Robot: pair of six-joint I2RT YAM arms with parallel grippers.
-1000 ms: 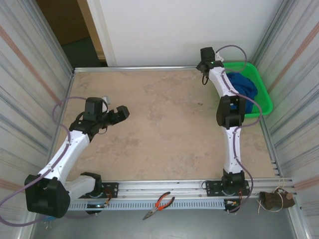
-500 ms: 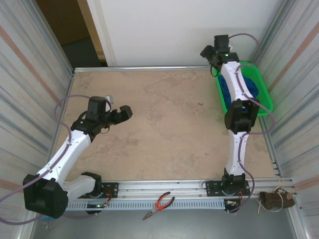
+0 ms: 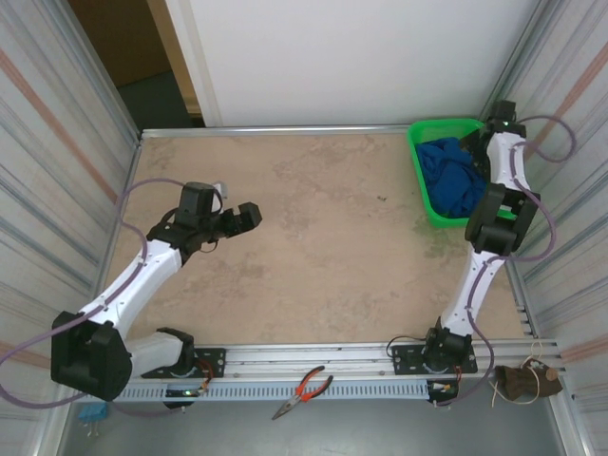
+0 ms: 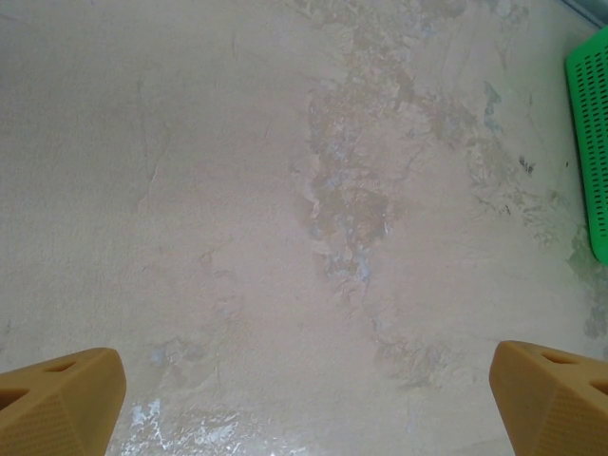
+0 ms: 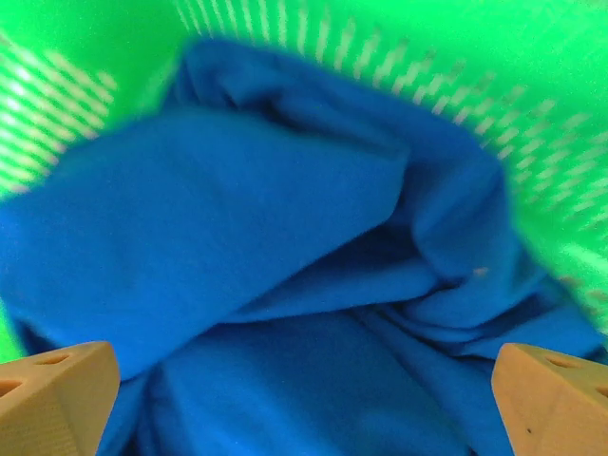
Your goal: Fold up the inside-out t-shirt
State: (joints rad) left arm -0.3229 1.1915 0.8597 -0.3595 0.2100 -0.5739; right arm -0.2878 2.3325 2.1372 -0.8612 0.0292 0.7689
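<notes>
My right gripper is open above the t-shirt's fold in the basket. It will go down onto that fold next, because the cloth there bunches up between its fingers.
The inside-out t-shirt (image 3: pixel 450 178) is a royal-blue crumpled heap lying in the green mesh basket (image 3: pixel 441 124) at the table's far right corner. My right gripper (image 3: pixel 478 149) hangs over the basket's right side. Its wrist view looks straight down on the t-shirt (image 5: pixel 285 237), and the right gripper (image 5: pixel 304 404) is open, its tan fingertips (image 5: pixel 57 394) wide apart with nothing held between them. The basket wall (image 5: pixel 446 47) shows green behind the cloth. My left gripper (image 3: pixel 247 217) is open over bare table at the left, far from the t-shirt. In its own view the left gripper (image 4: pixel 304 404) holds nothing.
The basket's edge (image 4: pixel 591 142) shows at the right of the left wrist view. Striped fabric closes in both sides of the table (image 3: pixel 323 237). Red-handled pliers (image 3: pixel 302 389) lie on the front rail, and a brown bundle (image 3: pixel 522 380) sits at the near right corner.
The right arm has swung from the basket's left side to its right side, uncovering the t-shirt, and its jaws have widened. The left gripper has drifted slightly right.
</notes>
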